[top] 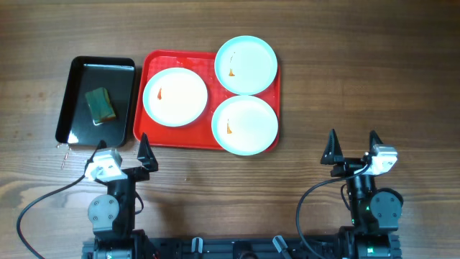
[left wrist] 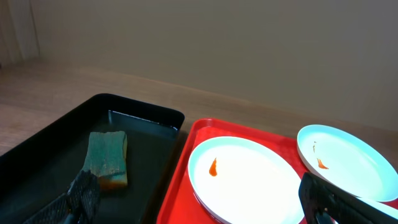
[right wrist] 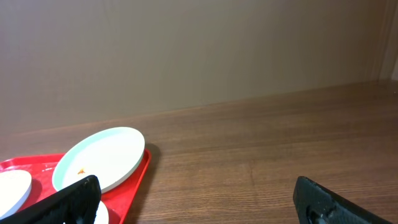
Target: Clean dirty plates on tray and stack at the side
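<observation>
Next, my right gripper needs to swing outward over the tray, tilt down and lower onto the sponge-side plate's rim, since that rim borders bare tray toward the far plate.
Three pale plates lie on the red tray (top: 149, 68), each with a small orange-red smear: one at the left (top: 175, 96), one at the far right (top: 246, 65), one at the near right (top: 244, 124). The left wrist view shows the left plate (left wrist: 249, 180), the far plate (left wrist: 345, 162) and the tray (left wrist: 180, 186). The right wrist view shows the far plate (right wrist: 99, 158) and the tray's corner (right wrist: 134, 186). My left gripper (top: 122, 149) is open and empty near the tray's front left corner. My right gripper (top: 353, 144) is open and empty, to the right of the tray.
A black tray (top: 75, 93) holding a green sponge (top: 100, 103) sits left of the red tray; both show in the left wrist view, the tray (left wrist: 37, 162) and sponge (left wrist: 107, 158). A small metal object (top: 64, 149) lies near its front left corner.
</observation>
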